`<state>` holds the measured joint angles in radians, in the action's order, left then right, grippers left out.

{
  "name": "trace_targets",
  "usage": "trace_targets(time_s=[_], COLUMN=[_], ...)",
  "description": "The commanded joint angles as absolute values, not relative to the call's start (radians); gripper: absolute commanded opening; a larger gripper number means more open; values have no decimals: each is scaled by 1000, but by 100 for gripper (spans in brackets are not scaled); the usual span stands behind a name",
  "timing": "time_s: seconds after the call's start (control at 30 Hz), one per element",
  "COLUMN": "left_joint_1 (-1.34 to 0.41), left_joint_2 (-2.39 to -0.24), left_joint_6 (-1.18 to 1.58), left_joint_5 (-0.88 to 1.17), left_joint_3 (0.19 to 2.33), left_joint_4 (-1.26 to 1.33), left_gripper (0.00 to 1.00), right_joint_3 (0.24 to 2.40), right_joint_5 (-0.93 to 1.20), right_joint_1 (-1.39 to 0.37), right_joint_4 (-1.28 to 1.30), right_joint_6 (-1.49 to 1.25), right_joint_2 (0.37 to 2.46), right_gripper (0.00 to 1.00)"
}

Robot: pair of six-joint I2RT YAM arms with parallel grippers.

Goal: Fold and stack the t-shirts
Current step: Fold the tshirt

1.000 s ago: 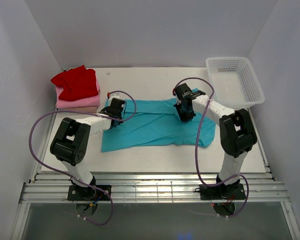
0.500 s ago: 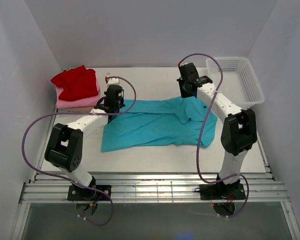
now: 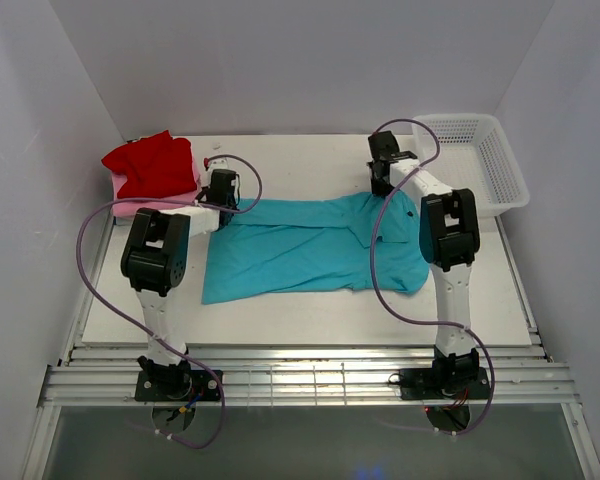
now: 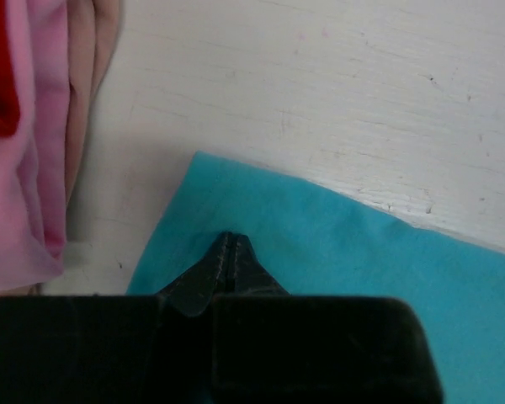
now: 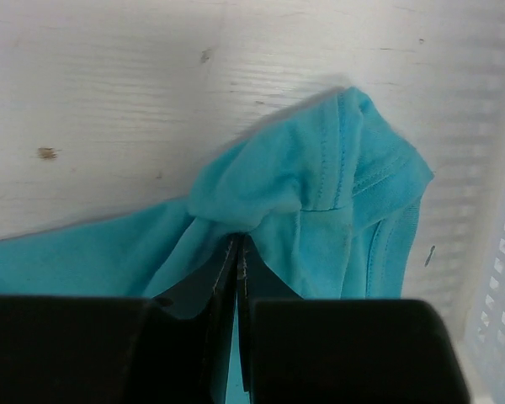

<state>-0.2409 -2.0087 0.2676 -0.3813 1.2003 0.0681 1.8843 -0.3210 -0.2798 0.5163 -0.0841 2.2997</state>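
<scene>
My left gripper will next pull the teal shirt's far corner outward beside the stack (image 3: 221, 206) and then let go of it, because the table is open beyond the shirt's far edge.
A teal t-shirt (image 3: 300, 250) lies spread across the middle of the table. My left gripper (image 3: 223, 192) is at the shirt's far left corner. In the left wrist view its jaws (image 4: 230, 238) are shut on the teal cloth (image 4: 362, 269) just inside that corner. My right gripper (image 3: 383, 183) is at the shirt's far right end. In the right wrist view it (image 5: 238, 238) is shut on a bunched fold of teal cloth (image 5: 320, 194) beside a stitched hem. A red t-shirt (image 3: 152, 165) tops a stack with a pink one (image 4: 17, 194) and a beige one (image 4: 88, 76) at the back left.
A white mesh basket (image 3: 470, 165) stands at the back right, its wall (image 5: 497, 252) close to the right gripper. White walls enclose the table on three sides. The stack lies just left of the left gripper.
Both arms have reached toward the back of the table and both grippers have closed on the teal shirt. Its right end has stayed in place near the basket.
</scene>
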Motion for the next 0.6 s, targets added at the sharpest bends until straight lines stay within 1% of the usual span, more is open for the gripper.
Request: trace_targets(time_s=[0.0, 0.27, 0.37, 0.43, 0.57], left_joint_1=[-245, -227, -209, -192, -160], left_joint_2=[-2009, -2052, -2069, -2086, -2114], left_joint_6=[271, 313, 321, 328, 344], left_joint_5=[-359, -368, -359, -345, -311], left_joint_3=[1258, 1259, 1276, 1310, 1344], left_joint_4=[61, 17, 6, -59, -104], left_gripper=[0, 0, 0, 0, 0], right_joint_3=[1910, 1876, 1910, 1937, 1976], right_joint_5=[-301, -301, -290, -284, -284], right_joint_1=[-249, -213, -206, -199, -190], right_joint_4=[469, 488, 540, 564, 633], right_joint_6=[-101, -115, -123, -129, -138], right_joint_2=[2278, 2290, 2338, 2376, 2433], right_gripper=[8, 8, 8, 8, 8])
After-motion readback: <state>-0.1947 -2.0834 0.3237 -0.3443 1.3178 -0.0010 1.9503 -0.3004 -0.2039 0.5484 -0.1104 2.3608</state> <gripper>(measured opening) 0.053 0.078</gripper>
